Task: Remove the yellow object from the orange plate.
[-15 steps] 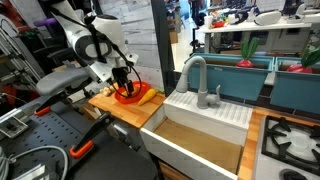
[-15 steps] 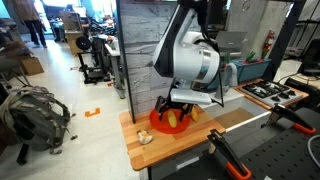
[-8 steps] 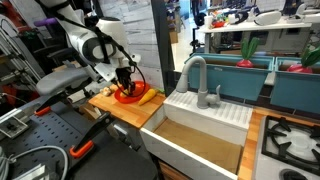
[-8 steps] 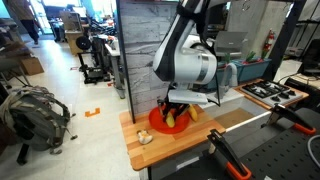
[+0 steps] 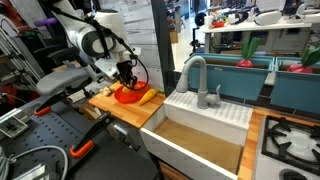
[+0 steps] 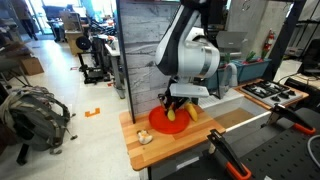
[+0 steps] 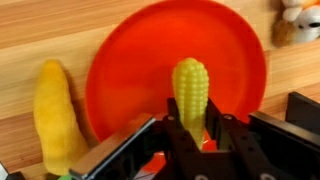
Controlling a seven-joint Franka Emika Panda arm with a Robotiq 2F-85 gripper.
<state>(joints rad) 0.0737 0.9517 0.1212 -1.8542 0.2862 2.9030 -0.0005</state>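
Observation:
The yellow object goes up, toward the sink and down in my gripper next, for release on the board's bare sink-side corner (image 5: 135,117), which lies clear of the plate.
In the wrist view my gripper (image 7: 194,113) is shut on the yellow object (image 7: 190,82), a small corn cob, clamped at its lower end. Its tip points out over the middle of the orange plate (image 7: 125,70). In both exterior views the gripper (image 5: 124,77) (image 6: 175,104) hangs just above the plate (image 5: 127,97) (image 6: 160,122), which lies on a wooden board (image 5: 112,104) (image 6: 170,142). The cob (image 6: 172,113) shows between the fingers, close over the plate.
A second, larger yellow piece (image 7: 55,115) (image 5: 147,97) (image 6: 194,111) lies on the board beside the plate. A small white and brown thing (image 7: 293,20) (image 6: 146,137) sits near the board's corner. A white sink (image 5: 200,125) adjoins the board.
The jaws have shut on the cob, and the gripper is still a little above the plate with it.

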